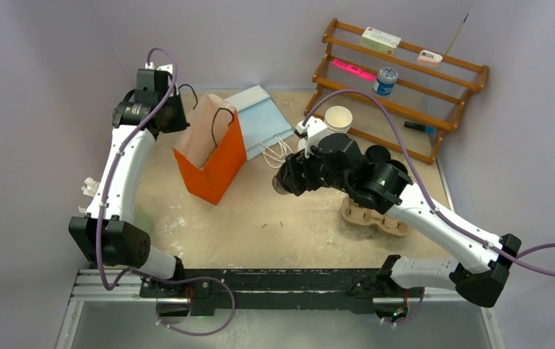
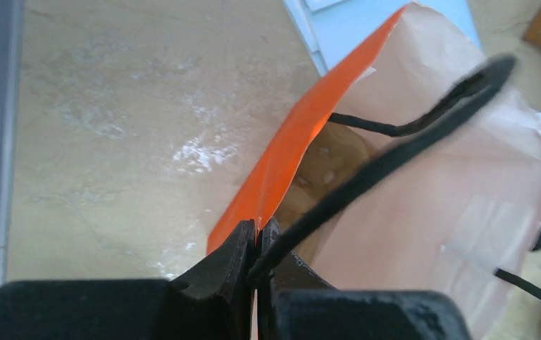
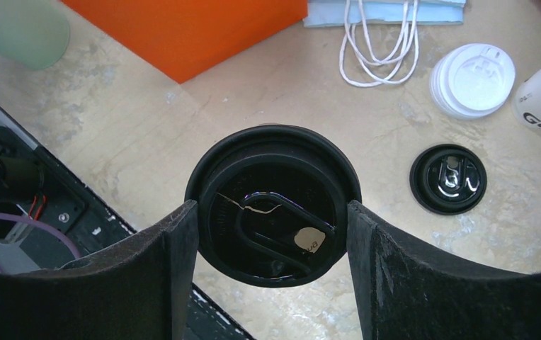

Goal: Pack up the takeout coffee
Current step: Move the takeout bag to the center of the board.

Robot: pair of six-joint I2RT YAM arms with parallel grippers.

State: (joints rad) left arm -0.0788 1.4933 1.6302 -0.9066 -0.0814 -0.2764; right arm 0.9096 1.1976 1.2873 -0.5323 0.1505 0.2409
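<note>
The robot's left gripper will next draw the orange bag's rim back and toward the right in the top view, then open, because the cup hangs beyond the bag's opening.
My right gripper (image 3: 273, 234) is shut on a black paper cup with a black lid (image 3: 273, 205) and holds it above the table; in the top view this cup (image 1: 283, 185) hangs right of the orange paper bag (image 1: 213, 156). A second black lid (image 3: 447, 178) lies loose on the table. My left gripper (image 2: 259, 230) is shut on the orange bag's rim (image 2: 303, 127) and its black cord handle (image 2: 409, 142), at the bag's far left corner (image 1: 180, 123). The bag stands upright with its mouth open.
A brown pulp carrier (image 1: 373, 214) lies under my right arm. White lids (image 3: 473, 79), a white cup (image 1: 338, 118) and a flat blue bag (image 1: 264, 120) with white cords (image 3: 377, 42) lie beyond. A wooden rack (image 1: 405, 80) stands at the back right.
</note>
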